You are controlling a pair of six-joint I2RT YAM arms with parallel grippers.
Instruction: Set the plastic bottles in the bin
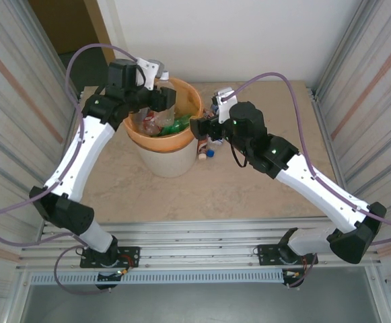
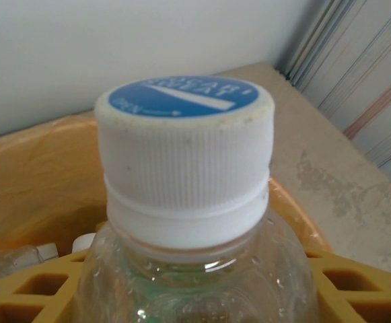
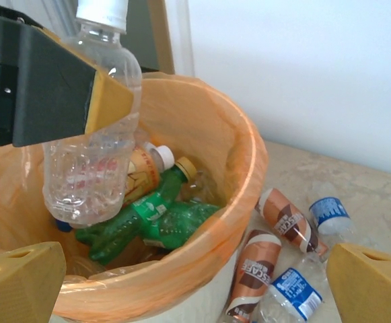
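Observation:
The robot will next lower its left gripper toward the green bottles below it in the bin and let go of the clear bottle (image 3: 91,134), which already has its base inside the bin's rim.
My left gripper (image 1: 161,97) is shut on a clear plastic bottle (image 3: 91,134) with a white cap (image 2: 185,155). It holds the bottle upright over the bin (image 1: 175,161), with the base below the rim. The bin is off-white and lined with an orange bag (image 3: 249,161). Inside it lie green bottles (image 3: 161,219) and a yellow-labelled one (image 3: 145,171). My right gripper (image 1: 196,126) hangs open at the bin's right rim, nothing between its yellow fingertips (image 3: 20,282). Two brown-labelled bottles (image 3: 286,219) and two blue-labelled ones (image 3: 293,293) lie on the table right of the bin.
Striped panels (image 1: 20,101) close in the table (image 1: 249,195) on both sides, and a white wall stands at the back. The loose bottles (image 1: 208,149) cluster under the right arm. Bare tabletop lies in front of the bin.

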